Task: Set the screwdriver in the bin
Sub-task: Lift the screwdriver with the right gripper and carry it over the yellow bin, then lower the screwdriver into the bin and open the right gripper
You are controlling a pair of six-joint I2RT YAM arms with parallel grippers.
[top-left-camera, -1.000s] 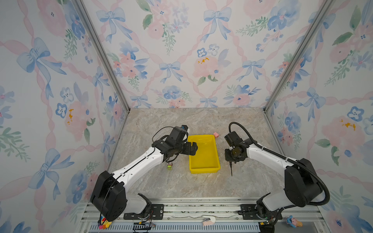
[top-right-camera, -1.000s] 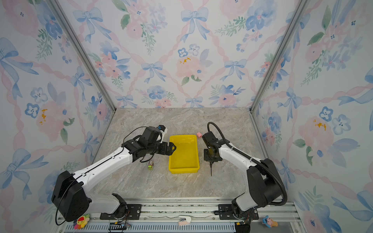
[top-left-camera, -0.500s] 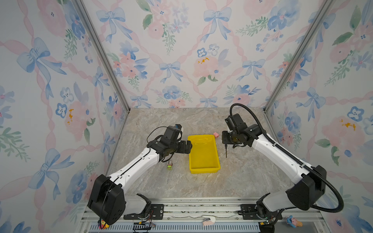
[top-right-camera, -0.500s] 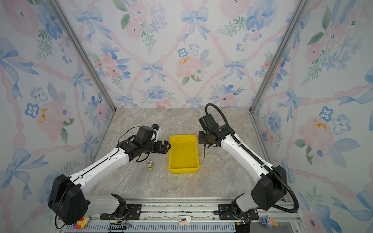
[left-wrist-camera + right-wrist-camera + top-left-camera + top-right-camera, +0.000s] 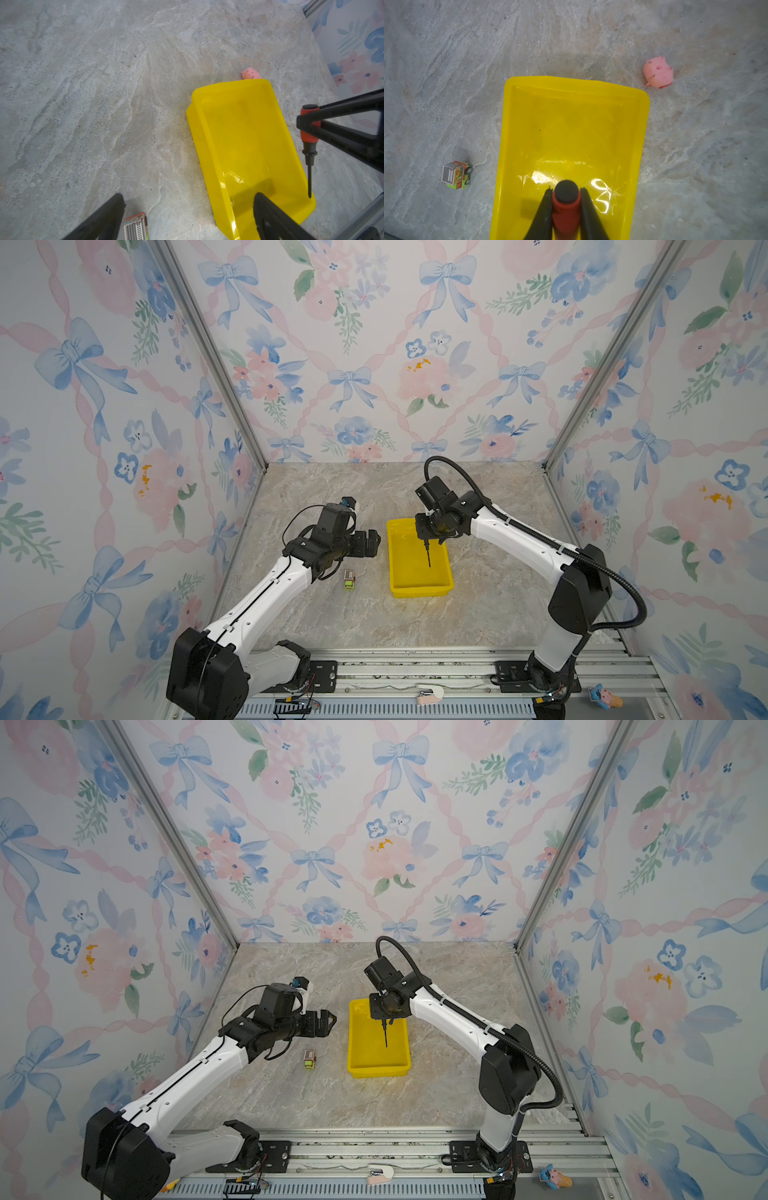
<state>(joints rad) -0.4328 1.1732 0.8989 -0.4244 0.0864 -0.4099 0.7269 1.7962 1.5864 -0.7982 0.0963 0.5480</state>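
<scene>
The screwdriver's stem is still high above the bin's bottom, so my right gripper needs to move down toward the bottom of the bin on the truck's side (image 5: pixel 407 568) (image 5: pixel 546 166) next and let go of the screwdriver's red handle.
The bin (image 5: pixel 419 591) is a bright yellow shallow tray in the middle of the marble floor, seen in both top views (image 5: pixel 376 1070). My right gripper (image 5: pixel 424 537) hangs over the bin's far half, shut on the red handle of the screwdriver (image 5: pixel 566 205). The thin dark shaft (image 5: pixel 385 1036) points down into the bin, above its floor (image 5: pixel 571 124). In the left wrist view the screwdriver (image 5: pixel 309 133) stands upright over the bin (image 5: pixel 239 135). My left gripper (image 5: pixel 372 540) is open and holds nothing, just left of the bin's rim (image 5: pixel 187 199).
A small green-and-grey toy truck (image 5: pixel 349 579) sits on the floor left of the bin, near the left gripper (image 5: pixel 455 175). A pink pig toy (image 5: pixel 657 72) lies beside the bin's far right corner. Floral walls close in three sides.
My right gripper has carried the screwdriver up from the floor right of the bin and leftward, over the bin. My left gripper has drawn back from the bin's left rim.
</scene>
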